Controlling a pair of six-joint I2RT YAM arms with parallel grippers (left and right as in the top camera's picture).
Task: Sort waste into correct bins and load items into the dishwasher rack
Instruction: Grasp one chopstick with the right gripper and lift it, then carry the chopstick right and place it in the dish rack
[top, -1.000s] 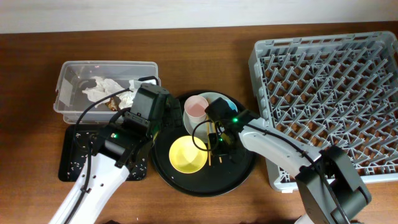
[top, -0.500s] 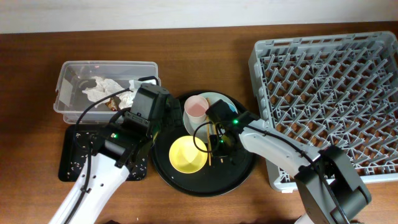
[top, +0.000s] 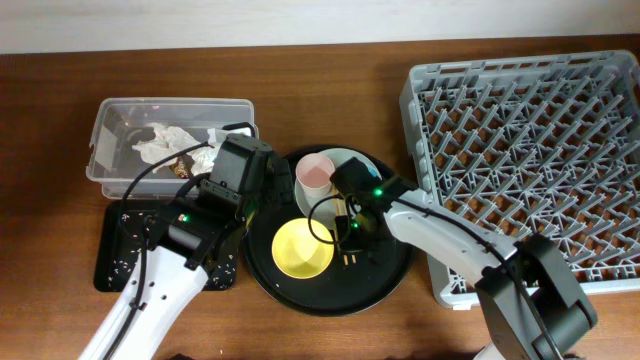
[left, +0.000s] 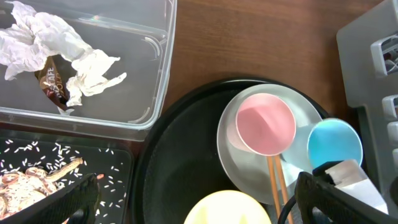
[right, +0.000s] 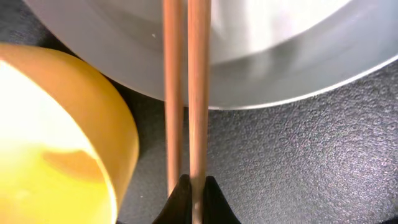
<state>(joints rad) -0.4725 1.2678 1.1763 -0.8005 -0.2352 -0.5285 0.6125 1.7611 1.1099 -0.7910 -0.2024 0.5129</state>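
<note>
The grey rack's side rises beside the black tray, so my right gripper will lift over it, lower the chopstick into the rack's tray-side slots and release it.
My right gripper (right: 198, 186) (top: 350, 248) is shut on one wooden chopstick (right: 199, 93); its twin lies just to the left. Both lean from the pale plate (right: 280, 50) (left: 249, 171) to the round black tray, beside the yellow bowl (top: 302, 248) (right: 50, 137). The pink cup (left: 266, 122) and blue cup (left: 334, 144) stand on the plate. My left gripper (left: 199, 211) (top: 240, 200) is open and empty above the tray's left side. White tissues (left: 56, 43) lie in the clear box (top: 110, 112). Food scraps (left: 25, 183) lie in the shallow black tray (top: 112, 268). The grey rack (top: 530, 150) stands at the right.
The large round black tray (top: 390, 275) holds the plate, cups and bowl in the middle. A brown wrapper (left: 55, 84) lies among the tissues. The rack's left wall is close to the right arm. Bare wooden table (top: 330, 100) lies behind.
My right gripper has hardly moved. The left arm has not moved.
</note>
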